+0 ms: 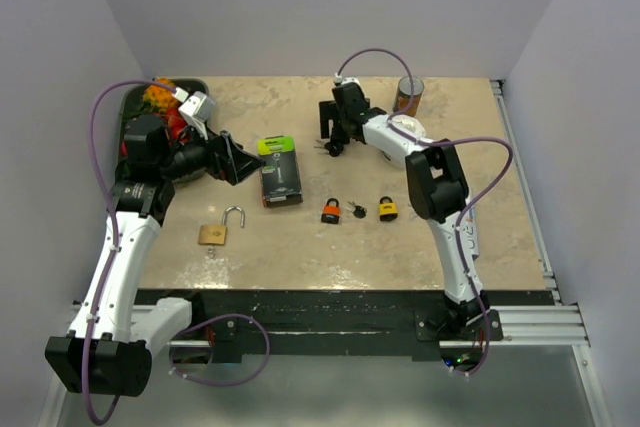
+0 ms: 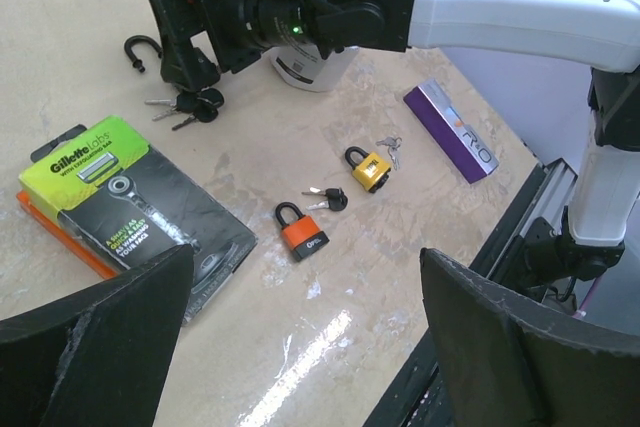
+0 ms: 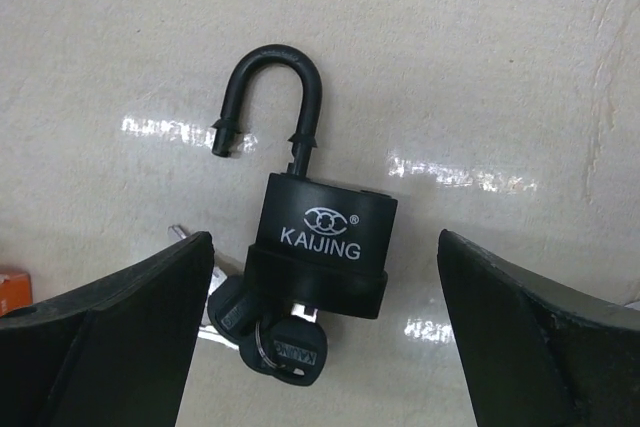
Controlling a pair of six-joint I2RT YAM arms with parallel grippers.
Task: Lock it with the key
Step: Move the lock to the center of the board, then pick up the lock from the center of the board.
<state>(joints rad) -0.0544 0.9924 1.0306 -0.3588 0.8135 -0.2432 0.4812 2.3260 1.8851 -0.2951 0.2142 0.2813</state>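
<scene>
I will move my right gripper straight down over the black padlock body (image 3: 323, 245) and close it, because its open fingers are already on either side of that body.
A black KAIJING padlock (image 3: 322, 209) lies flat on the table with its shackle (image 3: 275, 77) swung open. A black-headed key (image 3: 292, 349) sits in its keyhole, with a ring of spare keys (image 3: 232, 307) beside it. My right gripper (image 3: 325, 257) is open just above the lock, one finger on each side of the body and touching nothing. In the top view the right gripper (image 1: 333, 137) is at the back centre and mostly hides the lock. My left gripper (image 1: 240, 162) hovers open and empty above the table's left side.
A brass padlock (image 1: 218, 230) with an open shackle lies front left. An orange padlock (image 1: 330, 211), loose keys (image 1: 357, 211) and a yellow padlock (image 1: 387, 209) lie mid-table. Also here: a Gillette package (image 1: 280, 170), a can (image 1: 408, 95), a purple box (image 2: 452, 132) and a tray (image 1: 130, 112).
</scene>
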